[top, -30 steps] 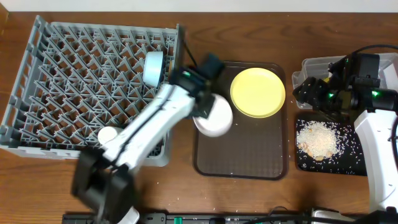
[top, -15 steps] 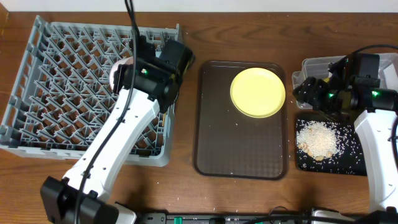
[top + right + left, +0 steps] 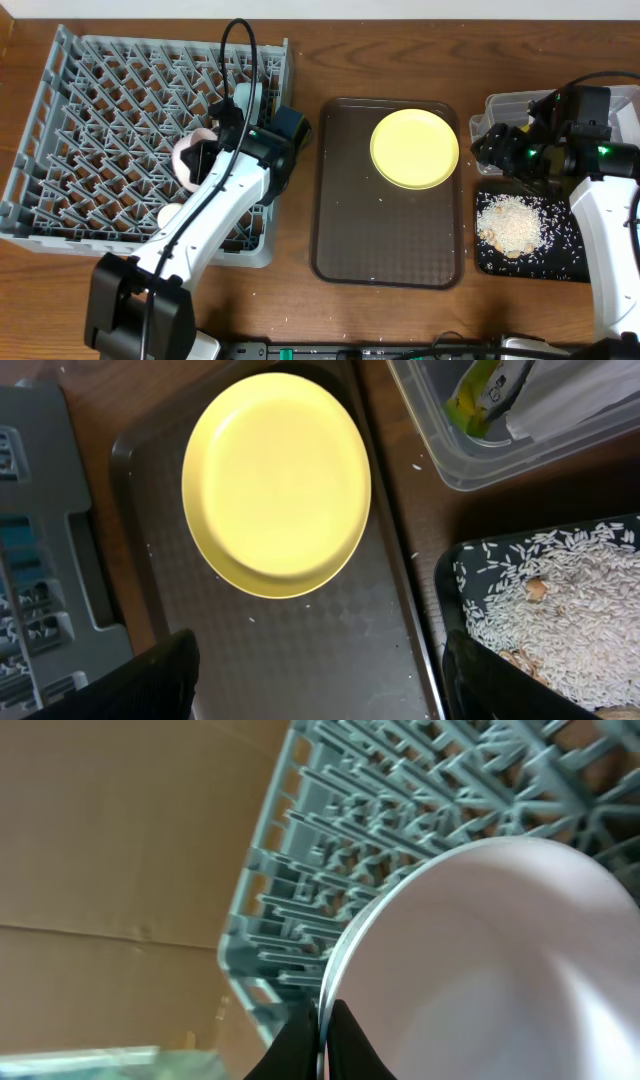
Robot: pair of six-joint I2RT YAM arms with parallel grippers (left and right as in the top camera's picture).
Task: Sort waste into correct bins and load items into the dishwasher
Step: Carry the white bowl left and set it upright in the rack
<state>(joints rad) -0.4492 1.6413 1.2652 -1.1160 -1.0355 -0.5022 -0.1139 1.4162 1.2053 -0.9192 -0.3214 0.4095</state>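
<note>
The robot's left gripper will tilt the white bowl next and lower it, moving toward the rack's edge by the brown tray.
My left gripper [image 3: 205, 158] is shut on the rim of the small white bowl [image 3: 188, 160] and holds it on edge over the grey dish rack [image 3: 90, 120]. In the left wrist view the fingers [image 3: 322, 1042] pinch the bowl's rim [image 3: 500, 970] above the rack's pegs [image 3: 400, 810]. The light blue bowl [image 3: 245, 102] stands in the rack. The yellow plate [image 3: 415, 148] lies on the brown tray [image 3: 390, 240]; it also shows in the right wrist view [image 3: 275, 480]. My right gripper [image 3: 497, 148] is open and empty [image 3: 320, 685]. The chopsticks are out of view.
The clear tub [image 3: 515, 105] at the right holds the green-and-orange wrapper [image 3: 478, 390] and the white napkin [image 3: 575, 400]. The black tray [image 3: 560, 265] in front of it holds rice scraps [image 3: 560, 610]. A small white round thing [image 3: 170, 215] sits in the rack's front part.
My left arm carried the white bowl from the brown tray over to the dish rack, then moved it a little toward the rack's front. The right arm has not moved.
</note>
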